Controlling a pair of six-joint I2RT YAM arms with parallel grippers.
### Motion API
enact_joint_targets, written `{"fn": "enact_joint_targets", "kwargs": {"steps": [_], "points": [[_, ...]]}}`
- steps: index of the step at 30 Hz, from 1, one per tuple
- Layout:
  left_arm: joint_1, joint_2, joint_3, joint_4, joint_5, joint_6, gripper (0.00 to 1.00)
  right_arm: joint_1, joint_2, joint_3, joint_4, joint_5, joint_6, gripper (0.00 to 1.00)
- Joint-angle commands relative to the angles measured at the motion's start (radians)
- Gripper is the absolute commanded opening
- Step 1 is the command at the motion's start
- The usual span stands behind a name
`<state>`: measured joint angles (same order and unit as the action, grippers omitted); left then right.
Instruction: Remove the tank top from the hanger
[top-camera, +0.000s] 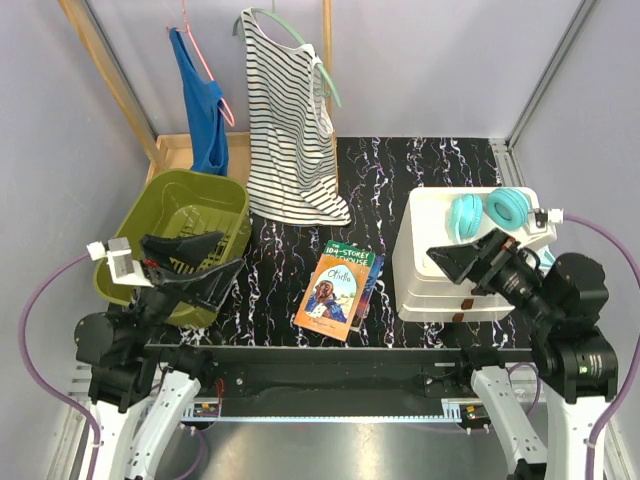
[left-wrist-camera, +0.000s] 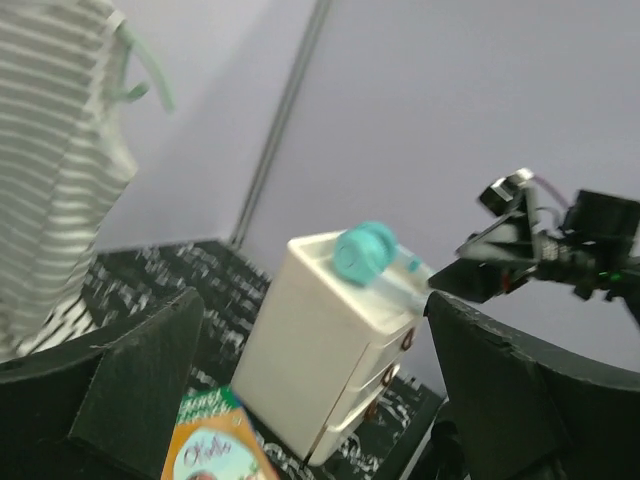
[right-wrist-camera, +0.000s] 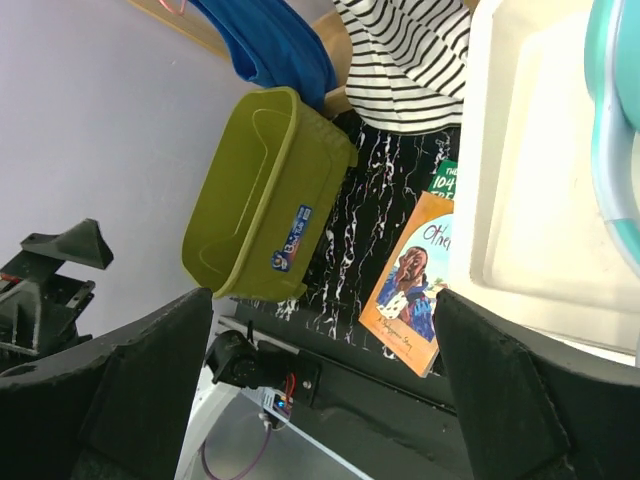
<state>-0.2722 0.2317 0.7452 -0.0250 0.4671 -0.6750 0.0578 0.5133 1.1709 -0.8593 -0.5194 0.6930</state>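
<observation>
My right gripper reaches outward next onto the green hanger's bare end (top-camera: 333, 90), which lies outward of it and to its left in the top view.
A black-and-white striped tank top (top-camera: 290, 130) hangs on a green hanger (top-camera: 325, 75) at the back centre. It also shows in the left wrist view (left-wrist-camera: 50, 150) and the right wrist view (right-wrist-camera: 410, 55). A blue tank top (top-camera: 205, 110) hangs on a pink hanger (top-camera: 205, 55) to its left. My left gripper (top-camera: 195, 265) is open and empty, raised over the near left, far from both garments. My right gripper (top-camera: 465, 265) is open and empty above the white drawer unit's front. Both sets of jaws stand wide apart in the wrist views (left-wrist-camera: 312, 310) (right-wrist-camera: 322, 300).
An olive-green bin (top-camera: 150, 215) sits at the left, under the blue tank top. A picture book (top-camera: 335, 290) lies in the middle of the black marbled table. A white drawer unit (top-camera: 430, 270) stands at the right with teal headphones (top-camera: 490, 210) on top. Wooden rack posts (top-camera: 105, 75) stand at the back.
</observation>
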Motion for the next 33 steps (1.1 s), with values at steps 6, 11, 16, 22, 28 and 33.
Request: {"fn": "enact_joint_targets", "kwargs": {"steps": [6, 11, 16, 22, 28, 33], "points": [[-0.055, -0.075, 0.144, -0.450, -0.286, 0.196, 0.99, -0.004, 0.224, 0.252, 0.131, -0.068, -0.145, 1.00], [-0.076, -0.074, 0.186, -0.533, -0.250, 0.232, 0.99, 0.000, 0.474, 0.447, 0.154, -0.179, -0.162, 1.00], [-0.078, 0.029, 0.186, -0.553, -0.121, 0.235, 0.99, 0.132, 0.714, 0.633, 0.158, -0.055, -0.205, 1.00], [-0.078, 0.058, 0.172, -0.572, -0.054, 0.236, 0.99, 0.352, 1.053, 1.019, 0.086, 0.136, -0.345, 1.00], [-0.076, -0.011, 0.154, -0.578, -0.048, 0.200, 0.99, 0.425, 1.313, 1.330, 0.072, 0.286, -0.548, 1.00], [-0.078, -0.041, 0.125, -0.587, -0.038, 0.120, 0.99, 0.425, 1.506, 1.530, 0.072, 0.325, -0.590, 1.00]]}}
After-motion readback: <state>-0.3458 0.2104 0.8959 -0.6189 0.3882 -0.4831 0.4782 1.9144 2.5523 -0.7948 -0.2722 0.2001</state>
